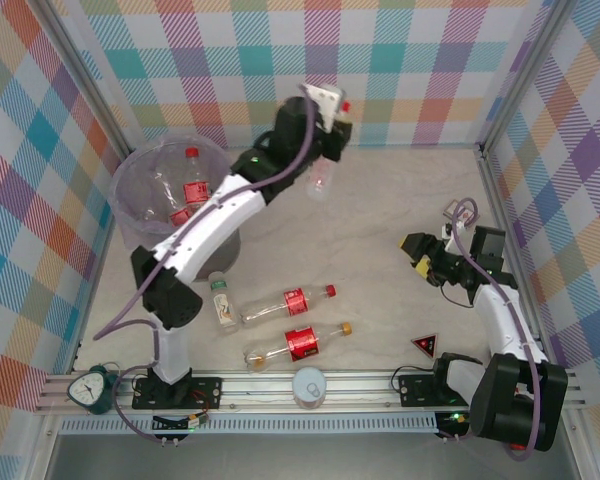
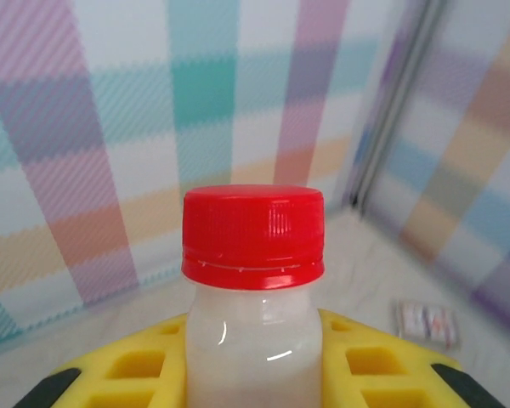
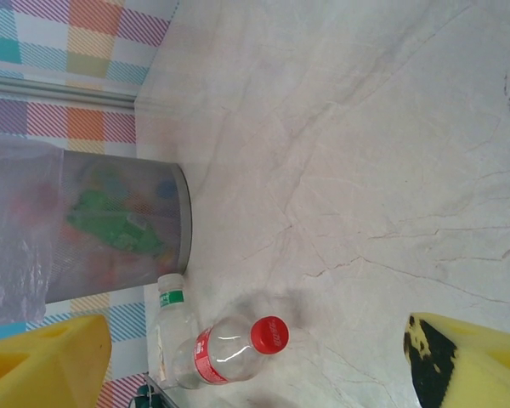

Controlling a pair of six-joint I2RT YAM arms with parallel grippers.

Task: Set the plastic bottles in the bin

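I should next swing the milky bottle, which is still above bare table, over the bin's opening (image 1: 176, 186) with my left gripper and let go, since the opening is on the green clock's side.
My left gripper (image 1: 327, 140) is raised near the back wall, right of the bin (image 1: 130, 170), and shut on a milky bottle (image 1: 320, 180) with a red cap. In the left wrist view the yellow fingers (image 2: 144, 370) clamp that bottle (image 2: 253, 340) just below its cap. The bin holds several bottles, one with a red label (image 1: 194, 186). Three bottles lie on the table: a white-capped one (image 1: 222, 300), a red-capped one (image 1: 290, 303) and an orange-capped one (image 1: 295, 345). My right gripper (image 1: 425, 262) hangs open at the right, above the table. Its view shows the bin (image 3: 127, 229) and two bottles (image 3: 225, 350).
A red triangle sign (image 1: 425, 345) and a white round object (image 1: 308, 386) sit near the front rail. A green clock (image 1: 93, 388) stands at the front left. A small packet (image 2: 425, 321) lies by the back corner. Checkered walls with metal posts enclose the table.
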